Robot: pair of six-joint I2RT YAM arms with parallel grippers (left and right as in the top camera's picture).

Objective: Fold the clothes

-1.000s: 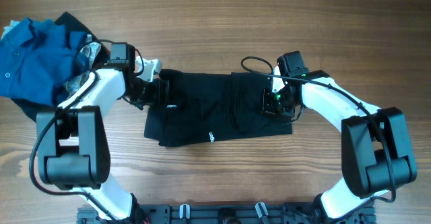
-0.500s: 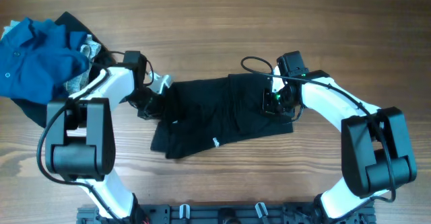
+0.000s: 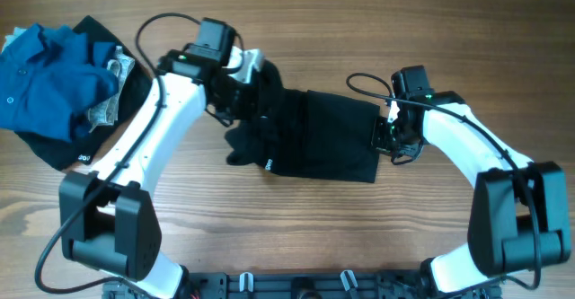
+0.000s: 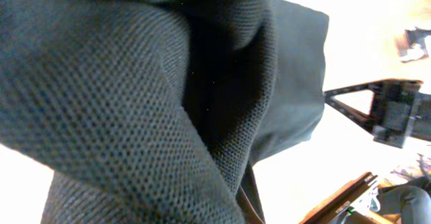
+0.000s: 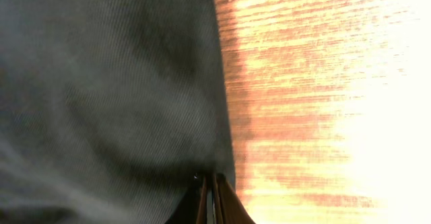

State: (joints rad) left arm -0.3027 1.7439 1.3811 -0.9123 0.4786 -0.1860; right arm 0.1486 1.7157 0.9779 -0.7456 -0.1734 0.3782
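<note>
The garment's edge [image 3: 377, 145] [image 5: 225, 163] already lies nearly flat on the wood, so my right gripper should move just a little lower and back toward my base, and then open to let go of the cloth.
A black garment [image 3: 319, 142] lies bunched at mid-table. Its left end is lifted and carried over toward the right by my left gripper [image 3: 253, 82], which is shut on the cloth. In the left wrist view the black mesh fabric [image 4: 135, 103] fills the left and middle of the frame and hides most of the fingers; only a brown finger edge [image 4: 246, 204] shows. My right gripper [image 3: 390, 137] is shut on the garment's right edge. In the right wrist view its fingertips [image 5: 219, 194] pinch the dark cloth [image 5: 108, 83] where it meets the wood.
A pile of clothes sits at the far left of the table: a blue shirt [image 3: 45, 70] on a black item [image 3: 76, 151], with a patterned piece [image 3: 106, 110] beside it. Bare wooden tabletop [image 3: 449, 30] surrounds the garment.
My left gripper shut on the garment's left end and lifted it up and to the right, folding it over. My right gripper shifted slightly to the right.
</note>
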